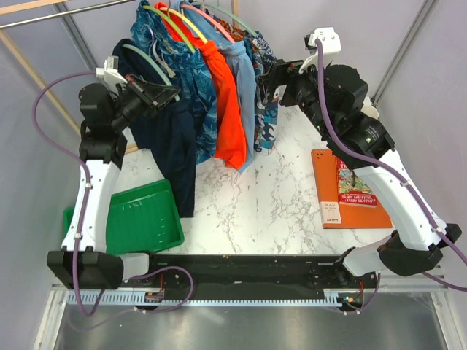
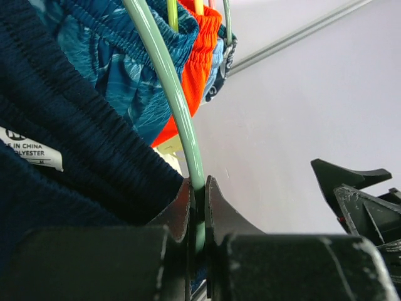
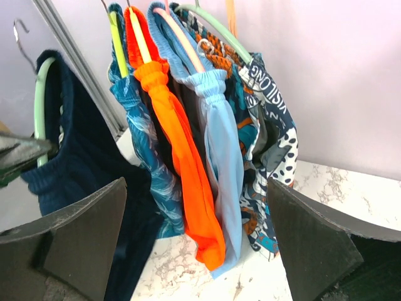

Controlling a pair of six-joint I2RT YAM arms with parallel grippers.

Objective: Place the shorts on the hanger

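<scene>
The left gripper carries the mint-green hanger (image 1: 148, 61) away from my base next, to the rack's bar beside the teal patterned shorts.
The dark navy shorts (image 1: 174, 149) hang by their waistband over the pale mint-green hanger (image 1: 148, 61) at the left of the rack. My left gripper (image 1: 162, 92) is shut on the hanger's thin green arm (image 2: 177, 113), just past the edge of the shorts (image 2: 69, 182). In the right wrist view the shorts (image 3: 88, 163) drape from the hanger (image 3: 40, 103), and its metal hook sticks up beside the rail. My right gripper (image 1: 264, 84) stands wide open to the right of the hung clothes, with nothing between its fingers (image 3: 84, 229).
Teal patterned shorts (image 1: 193, 80), orange shorts (image 1: 228, 117), a light blue garment (image 1: 243, 87) and a spotted one (image 3: 276, 138) hang on other hangers along the rail (image 1: 66, 14). A green tray (image 1: 139, 219) lies front left and an orange book (image 1: 350, 189) on the right.
</scene>
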